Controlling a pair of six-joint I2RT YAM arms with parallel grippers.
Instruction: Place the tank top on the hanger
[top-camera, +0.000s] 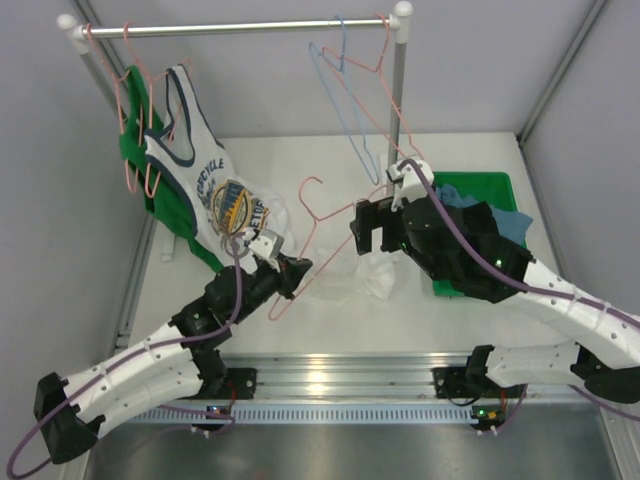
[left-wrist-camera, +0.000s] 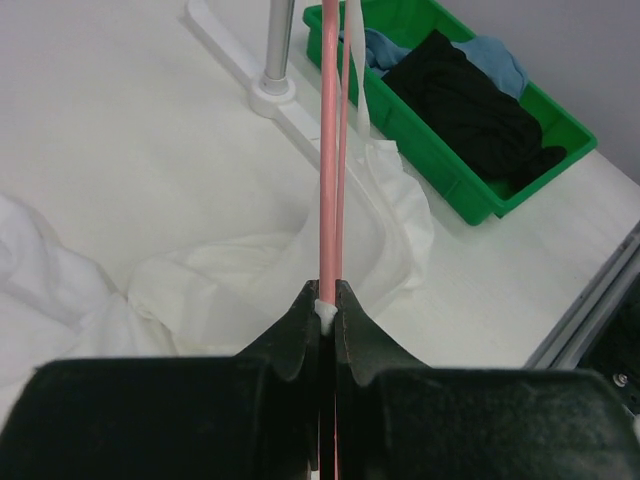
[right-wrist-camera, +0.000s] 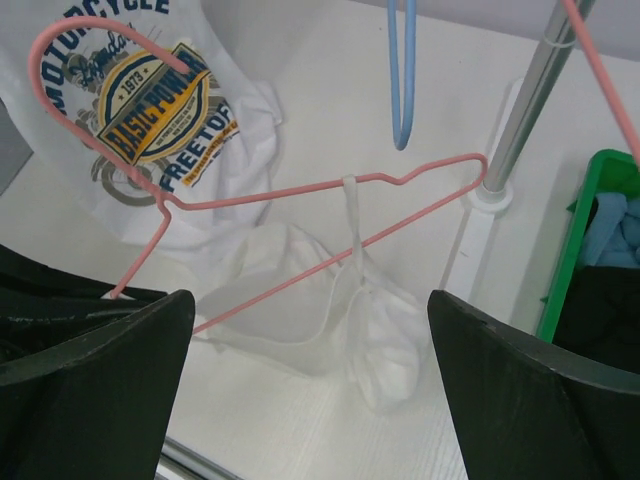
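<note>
My left gripper rises outward next, hooks the hanger on the bar's bare part (top-camera: 182, 30) by the printed tank top, above and outward of it, and releases.
The pink hanger (top-camera: 311, 181) is held tilted above the table, hook up and to the left. My left gripper (top-camera: 292, 268) is shut on its lower corner; in the left wrist view the wire (left-wrist-camera: 328, 150) runs straight out of the closed jaws. The white tank top (top-camera: 372, 275) lies crumpled on the table under the hanger. One thin strap (right-wrist-camera: 350, 205) is looped over the hanger's wire (right-wrist-camera: 280, 195), and the rest of the top (right-wrist-camera: 385, 335) sags below. My right gripper (top-camera: 368, 228) hovers above the top, open and empty, its fingers (right-wrist-camera: 100, 380) wide apart.
A clothes rail on a post (top-camera: 398, 90) carries a blue hanger (top-camera: 345, 110) and more pink hangers. A printed tank top (top-camera: 205, 175) and a green garment (top-camera: 135, 150) hang at left. A green bin (top-camera: 490, 180) with dark and blue clothes stands at right.
</note>
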